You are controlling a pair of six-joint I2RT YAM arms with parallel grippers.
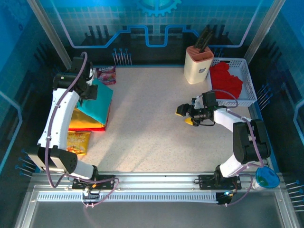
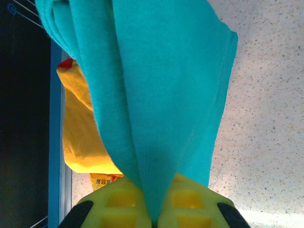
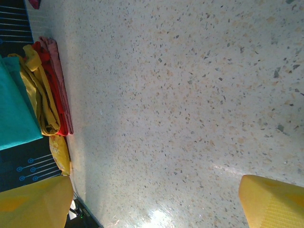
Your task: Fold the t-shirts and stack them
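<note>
My left gripper moves down toward the table's blue edge next and releases the teal cloth [image 2: 161, 95] over the yellow t-shirt [image 2: 84, 133], which lies below my left gripper.
A folded teal t-shirt [image 1: 98, 102] lies tilted over a stack of a yellow t-shirt [image 1: 84, 121] and a red t-shirt [image 1: 105, 126] at the table's left. My left gripper [image 1: 90, 90] is shut on the teal cloth [image 2: 161, 95], which hangs from between its yellow fingers [image 2: 114, 204]. The yellow t-shirt [image 2: 83, 133] lies underneath. My right gripper [image 1: 186, 114] hovers open over bare table near the centre-right, its yellow fingertips [image 3: 270, 202] wide apart. The stack [image 3: 45, 90] shows at that view's left edge. Another red t-shirt [image 1: 225, 80] lies in the white basket [image 1: 249, 90].
A beige knife block [image 1: 198, 64] stands beside the basket at the back right. A pink snack packet [image 1: 106, 74] lies behind the stack, an orange packet [image 1: 78, 142] in front of it. A teal cup [image 1: 266, 179] sits by the right arm's base.
</note>
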